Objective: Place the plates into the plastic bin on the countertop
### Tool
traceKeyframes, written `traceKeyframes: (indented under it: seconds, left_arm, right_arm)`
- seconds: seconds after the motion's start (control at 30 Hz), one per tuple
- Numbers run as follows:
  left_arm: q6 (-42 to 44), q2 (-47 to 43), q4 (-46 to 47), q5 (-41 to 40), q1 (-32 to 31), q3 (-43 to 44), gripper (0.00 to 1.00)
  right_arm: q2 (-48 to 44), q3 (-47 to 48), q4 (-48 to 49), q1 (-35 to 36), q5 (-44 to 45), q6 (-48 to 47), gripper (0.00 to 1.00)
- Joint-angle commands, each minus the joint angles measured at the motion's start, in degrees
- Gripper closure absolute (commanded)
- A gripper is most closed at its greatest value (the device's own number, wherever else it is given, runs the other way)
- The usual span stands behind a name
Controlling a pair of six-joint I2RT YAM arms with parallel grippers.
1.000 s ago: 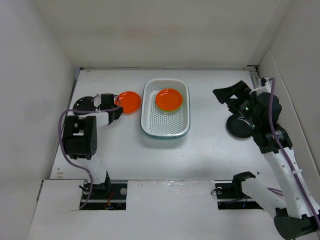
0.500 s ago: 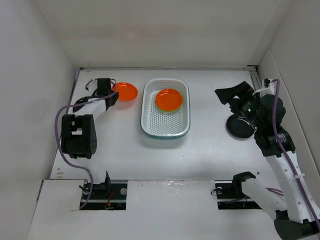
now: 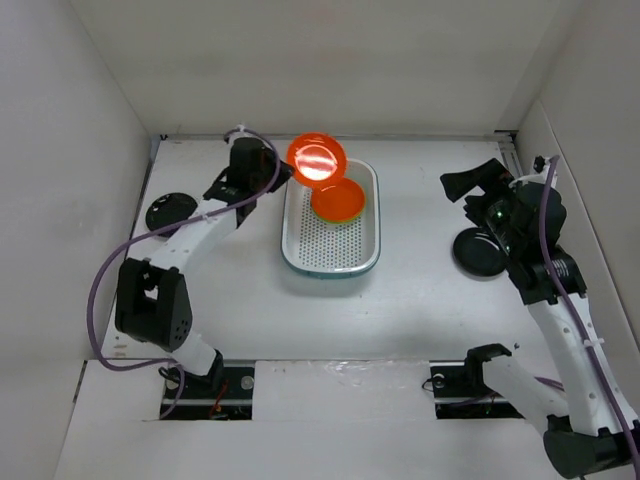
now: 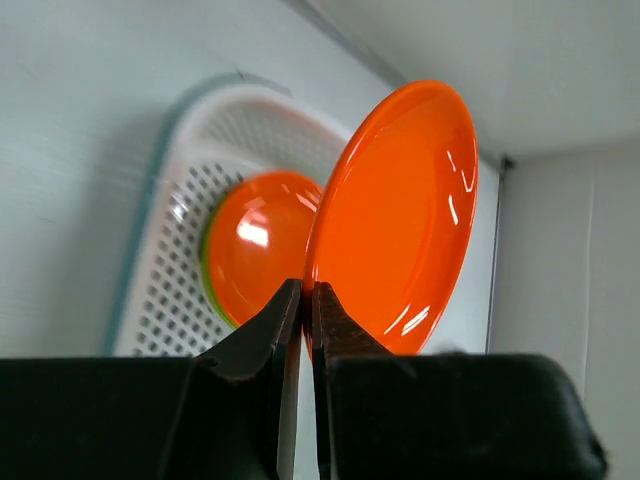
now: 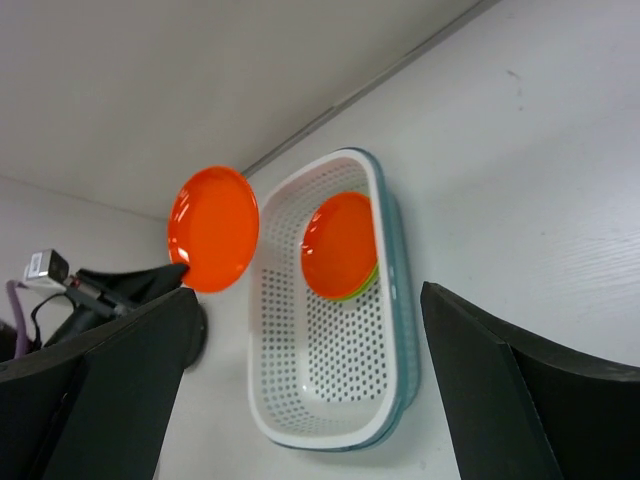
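The second orange plate (image 3: 338, 202) (image 4: 262, 242) lies below and to the left gripper's right in the top view, so the left gripper will next move down and across and release its plate onto it.
My left gripper (image 3: 283, 170) is shut on the rim of an orange plate (image 3: 317, 158) and holds it tilted in the air above the far left corner of the white plastic bin (image 3: 300, 250). In the left wrist view the jaws (image 4: 305, 290) pinch the plate (image 4: 400, 210) edge-on. A second orange plate (image 3: 337, 198) lies in the bin's far end on top of a lime green plate (image 5: 365, 283). My right gripper (image 3: 468, 182) is open and empty, hovering right of the bin. One black plate (image 3: 480, 253) lies under the right arm, another (image 3: 168, 211) at the far left.
The bin sits on the white countertop (image 3: 420, 290) with white walls close on the left, back and right. The right wrist view shows the bin (image 5: 400, 330) and the held plate (image 5: 213, 243) between its spread fingers.
The left gripper has lifted the orange plate off the countertop left of the bin and carried it up and right over the bin's far corner. The right arm has barely shifted.
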Motion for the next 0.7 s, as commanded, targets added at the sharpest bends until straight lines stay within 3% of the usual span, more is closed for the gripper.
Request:
traceKeyframes:
  seconds: [0.0,0.2,0.57,0.67]
  left_arm:
    - [2.2,2.0,2.1,3.3,-5.2,-0.6,1.00]
    - [1.7,9.3,4.1,4.7,-6.5,0.7,1.00]
    - [2.3,17.4,1.7,4.0,-6.5,7.1,1.00]
    - [2.3,16.8,2.4,4.0,-6.5,7.6,0.57]
  right_arm:
    - [1.7,0.0,-1.1,-3.3,1.6,-1.0,0.00]
    - [-0.4,-3.8,1.2,-7.1,-3.4,-0.5,0.00]
    - [-5.5,-6.1,0.0,-7.7,-0.6,0.1,0.00]
    - [-6.7,-6.7,-1.1,-7.7,-0.6,0.6,0.00]
